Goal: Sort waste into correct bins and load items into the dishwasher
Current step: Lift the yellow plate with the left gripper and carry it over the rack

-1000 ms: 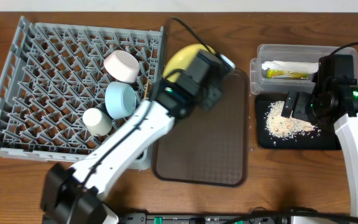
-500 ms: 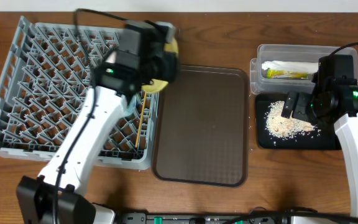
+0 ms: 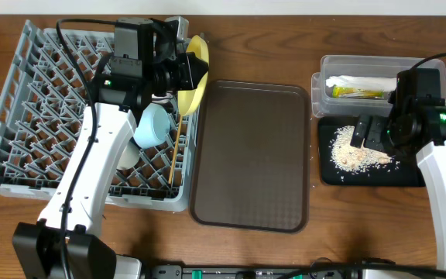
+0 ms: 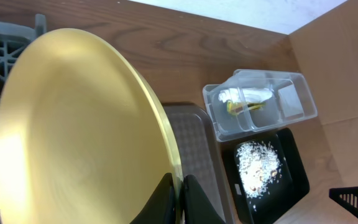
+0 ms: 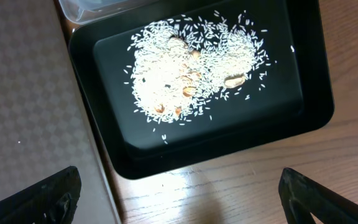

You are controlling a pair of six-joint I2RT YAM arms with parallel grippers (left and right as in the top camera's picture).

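I should lower the plate, already on edge, with my left gripper into the rack's side by the brown tray and let go of the plate's rim. That side of the rack is below my gripper.
My left gripper (image 3: pixel 190 74) (image 4: pixel 180 188) is shut on the rim of the round yellow plate (image 3: pixel 197 68) (image 4: pixel 73 124), which it holds on edge over the right side of the grey dish rack (image 3: pixel 37 116). In the rack sit the light blue bowl (image 3: pixel 152 124), the small white cup (image 3: pixel 128 155) and the chopsticks (image 3: pixel 177 151); my arm hides the white bowl. My right gripper (image 3: pixel 366 132) (image 5: pixel 179 199) hangs open over the black tray (image 3: pixel 325 167) (image 5: pixel 319 81), which holds the rice scraps (image 3: pixel 355 155) (image 5: pixel 191 74). Wrapper (image 3: pixel 358 93) and napkin (image 3: pixel 355 80) lie in the clear tub (image 3: pixel 327 66) (image 4: pixel 291 84).
A large brown serving tray (image 3: pixel 250 155) (image 4: pixel 197 155) (image 5: pixel 30 93) lies between the rack and the two bins, with nothing on it. Bare wooden table (image 3: pixel 347 225) runs along the front edge below the black tray.
My left arm has swung left from the brown tray's far corner to the rack, carrying the yellow plate and tipping it up on edge. The right arm has not moved.
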